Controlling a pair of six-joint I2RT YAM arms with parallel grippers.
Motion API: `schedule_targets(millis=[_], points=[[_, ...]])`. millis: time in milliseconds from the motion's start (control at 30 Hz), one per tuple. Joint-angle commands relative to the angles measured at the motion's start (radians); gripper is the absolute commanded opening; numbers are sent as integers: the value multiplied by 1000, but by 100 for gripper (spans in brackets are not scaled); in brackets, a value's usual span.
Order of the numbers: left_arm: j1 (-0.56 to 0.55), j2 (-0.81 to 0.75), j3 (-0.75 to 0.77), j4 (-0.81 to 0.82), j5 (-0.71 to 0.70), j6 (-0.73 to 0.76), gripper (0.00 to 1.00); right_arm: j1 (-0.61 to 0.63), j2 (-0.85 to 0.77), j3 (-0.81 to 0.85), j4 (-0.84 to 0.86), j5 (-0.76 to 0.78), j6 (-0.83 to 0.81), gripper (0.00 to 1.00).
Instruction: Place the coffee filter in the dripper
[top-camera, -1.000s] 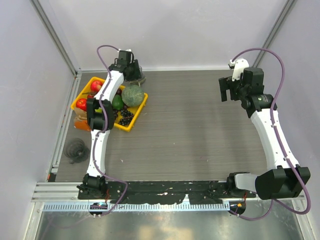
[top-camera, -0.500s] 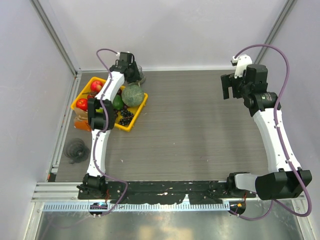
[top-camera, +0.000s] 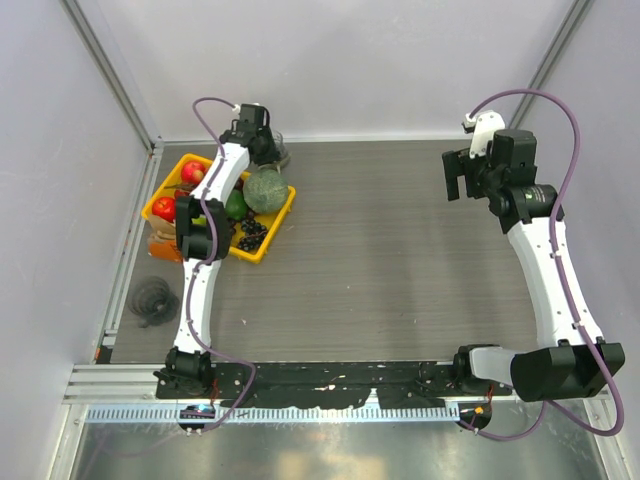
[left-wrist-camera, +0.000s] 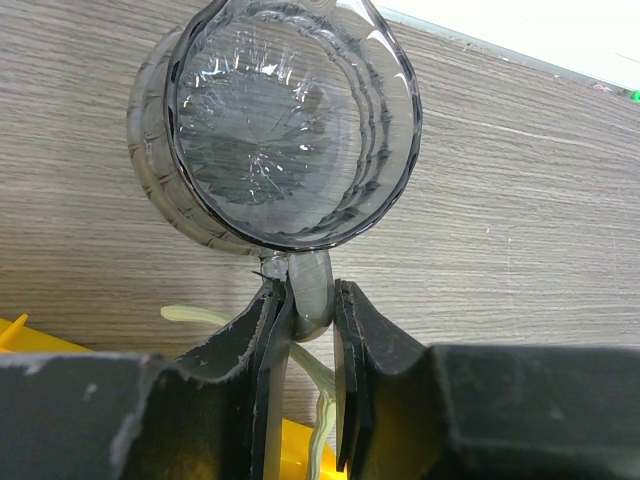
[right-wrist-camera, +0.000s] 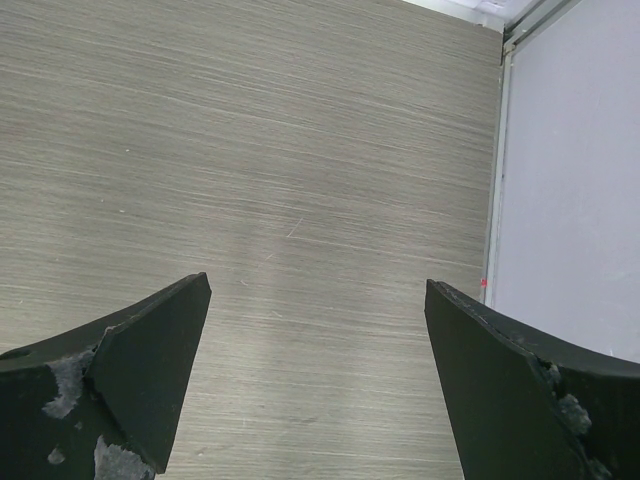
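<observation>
The tray crowds the glass jug (left-wrist-camera: 290, 120). My left gripper needs to carry the jug back and to the right in the top view and release it on the bare middle tabletop.
The dripper is a clear ribbed glass cup standing upright on the table at the far left; it also shows in the top view (top-camera: 281, 151). It is empty. My left gripper (left-wrist-camera: 308, 292) is shut on the glass jug's handle (left-wrist-camera: 312, 285), which sits between the jaws; in the top view the left gripper (top-camera: 262, 146) is at the back left beside the tray. My right gripper (right-wrist-camera: 318, 285) is open and empty above bare table at the far right, as the top view shows (top-camera: 455, 180). The coffee filter is visible at the left edge of the table in the top view.
A yellow fruit tray (top-camera: 266, 246) with a green melon (top-camera: 264, 189), red fruit and dark berries stands just in front of the glass jug. An orange-brown carton (top-camera: 160, 249) and a dark grey object (top-camera: 152, 300) lie at the left edge. Walls enclose the table.
My left gripper has moved a little toward the front at the glass jug. My right arm has risen slightly and shifted right, then stayed still.
</observation>
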Motion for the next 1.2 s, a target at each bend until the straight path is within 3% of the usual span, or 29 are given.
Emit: schedule_targets(millis=[0,233,633,1000,1167], points=[[-15,13,59,34,42,44,14,-2,-42,27,23,9,-2,95],[-86,19,114,90,99,183,0,-2,-55,5,23,9,1,95],[-211,-36,90,136,262,328,0,-2,-84,-29,40,15,2,95],[-282,-223,-182,74,643,504,0,-4,-85,-45,55,24,25,95],[-282,-314,-329,-73,800,706,0,-7,-79,-50,55,-14,21,96]])
